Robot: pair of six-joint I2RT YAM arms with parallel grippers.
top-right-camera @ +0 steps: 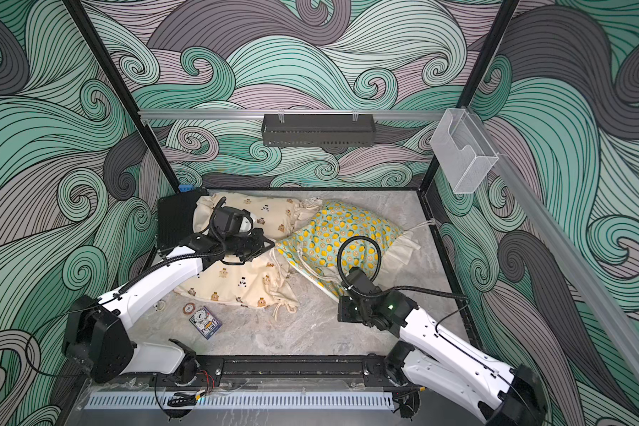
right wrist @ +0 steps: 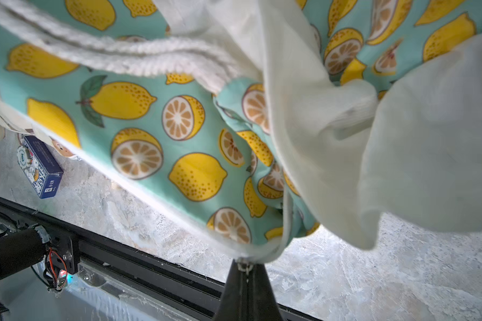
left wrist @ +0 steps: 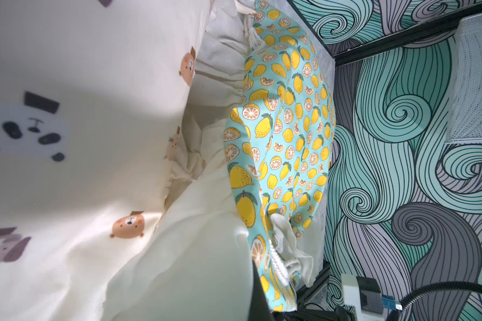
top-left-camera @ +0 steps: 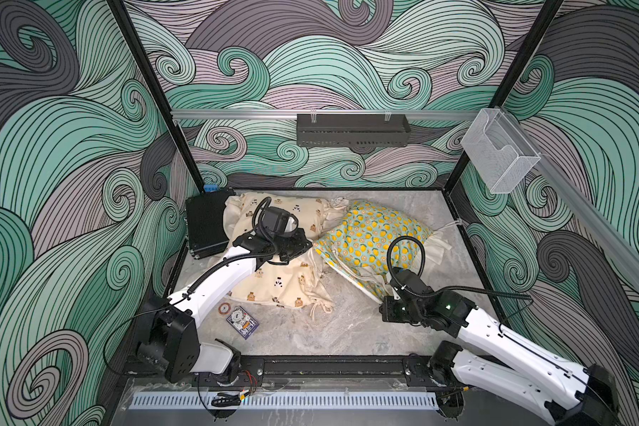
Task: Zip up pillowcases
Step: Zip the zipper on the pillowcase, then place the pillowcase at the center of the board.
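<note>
I need to move my right gripper away from the left gripper to the lemon pillowcase's near corner (right wrist: 301,218) next and let go of the zipper pull (right wrist: 245,269), as the pillowcase's edge past it still bunches.
Two pillowcases lie at the back of the marble table, both seen in both top views. The cream bear-print pillowcase (top-left-camera: 273,284) (top-right-camera: 237,280) is on the left, and the teal lemon-print pillowcase (top-left-camera: 369,232) (top-right-camera: 332,228) leans against its right side. My left gripper (top-left-camera: 308,246) (top-right-camera: 270,245) is shut at the lemon pillowcase's left corner; in the left wrist view one dark finger (left wrist: 259,303) shows between cream ruffle and lemon fabric (left wrist: 278,139). My right gripper (right wrist: 245,266) (top-left-camera: 382,302) is shut on the small metal zipper pull (right wrist: 245,269) at the lemon pillowcase's near corner.
A black box (top-left-camera: 205,228) stands at the back left, partly under the cream pillowcase. A card box (top-left-camera: 242,321) and a round chip (top-left-camera: 225,308) lie near the left arm. The black front rail (top-left-camera: 329,369) runs along the table's near edge.
</note>
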